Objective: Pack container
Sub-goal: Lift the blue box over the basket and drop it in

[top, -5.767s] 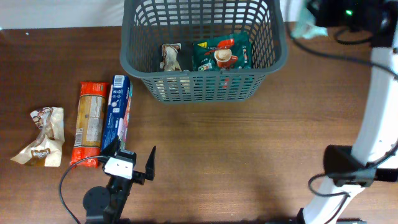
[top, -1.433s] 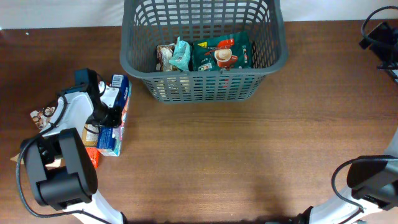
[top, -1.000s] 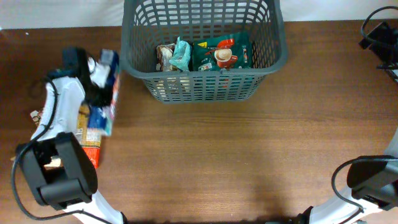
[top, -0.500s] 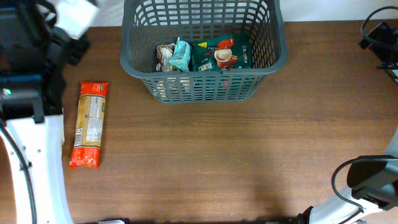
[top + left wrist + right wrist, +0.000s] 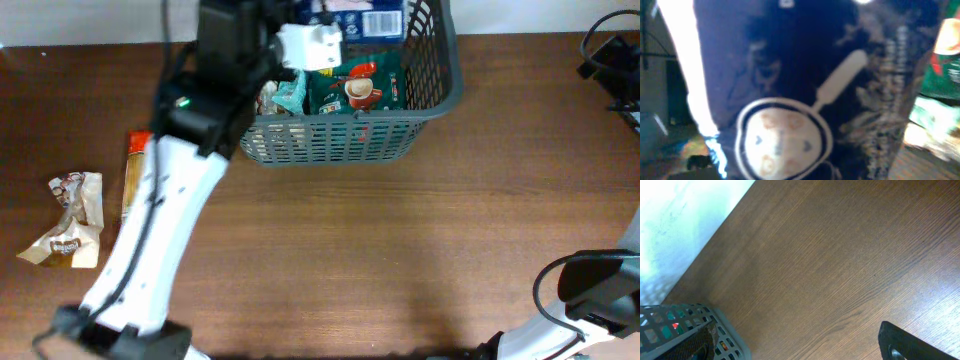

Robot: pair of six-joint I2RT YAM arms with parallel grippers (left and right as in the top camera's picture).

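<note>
My left gripper is going to lower the blue box next into the basket's far side, beyond the green snack pack, because packs already line the near side of the basket.
The container (image 5: pixel 440 90), a dark gray lattice basket, stands at the back of the table. Inside lie a green snack pack (image 5: pixel 355 88), a teal pack (image 5: pixel 290 88) and a brown one beside it. My left gripper (image 5: pixel 335 15) reaches over the basket's far side, shut on a blue box (image 5: pixel 375 20). In the left wrist view the blue box (image 5: pixel 790 90) fills the frame and hides the fingers. My right gripper (image 5: pixel 802 347) is open over bare wood, right of the container's corner (image 5: pixel 725 330).
An orange-red cracker pack (image 5: pixel 133 170) lies on the table left of the basket, partly under my left arm. A beige wrapped snack (image 5: pixel 70 225) lies further left. The right arm's base (image 5: pixel 590 290) is at the front right corner.
My left gripper lifted the blue box off the table at the left and swung it up and right over the basket. The right arm has moved sideways and down, and its gripper has opened.
</note>
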